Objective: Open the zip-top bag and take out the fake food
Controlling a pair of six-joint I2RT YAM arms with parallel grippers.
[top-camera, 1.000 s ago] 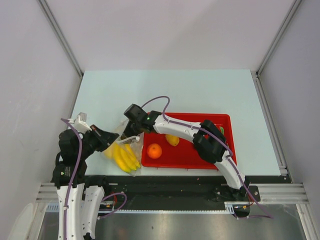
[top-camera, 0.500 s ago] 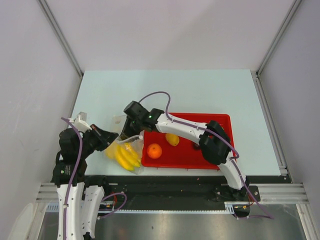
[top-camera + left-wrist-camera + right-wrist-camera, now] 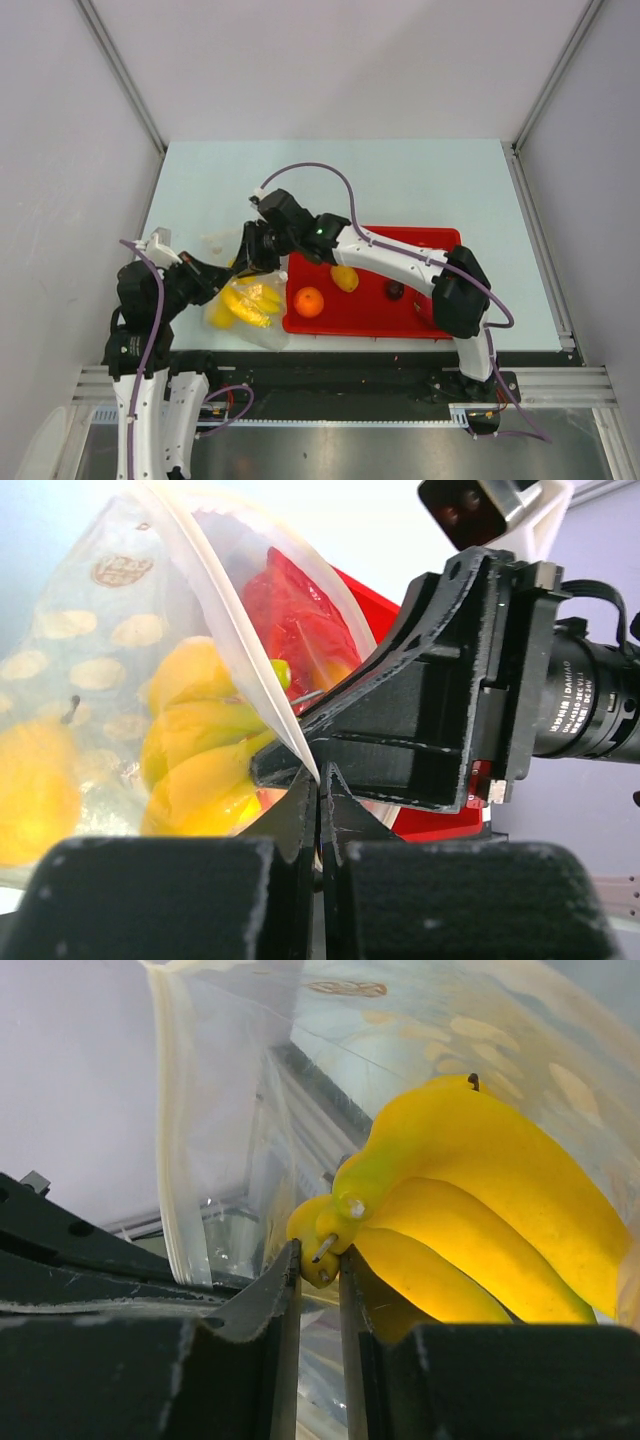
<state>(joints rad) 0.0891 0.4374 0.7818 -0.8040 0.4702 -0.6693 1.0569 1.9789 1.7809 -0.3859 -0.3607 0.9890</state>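
Observation:
The tray already has fruit (image 3: 396,290) on it. My right gripper will next go up from the bag, bring the bananas down and let go of them on the red tray's bottom beside the mango (image 3: 345,279).
The zip-top bag (image 3: 262,333) lies left of the red tray, its mouth held open. My left gripper (image 3: 214,276) is shut on the bag's white rim strip, seen in the left wrist view (image 3: 318,780). My right gripper (image 3: 250,263) reaches into the bag's mouth. In the right wrist view my right gripper (image 3: 320,1260) is shut on the stem end of the yellow banana bunch (image 3: 480,1200). The bananas (image 3: 245,302) are inside the bag (image 3: 120,630), and a yellow pear (image 3: 35,790) lies beside them. An orange (image 3: 309,301), a yellow mango (image 3: 345,279) and a small dark fruit (image 3: 396,290) lie on the tray.
The red tray (image 3: 440,238) sits right of centre on the pale table, partly under my right arm. The right arm stretches across the tray toward the bag. The table's front edge and the metal rail run just below the bag.
My right gripper has moved left and down into the bag's mouth and closed on the banana stem. The right arm's elbow has swung right, uncovering the dark fruit. The left gripper still holds the rim.

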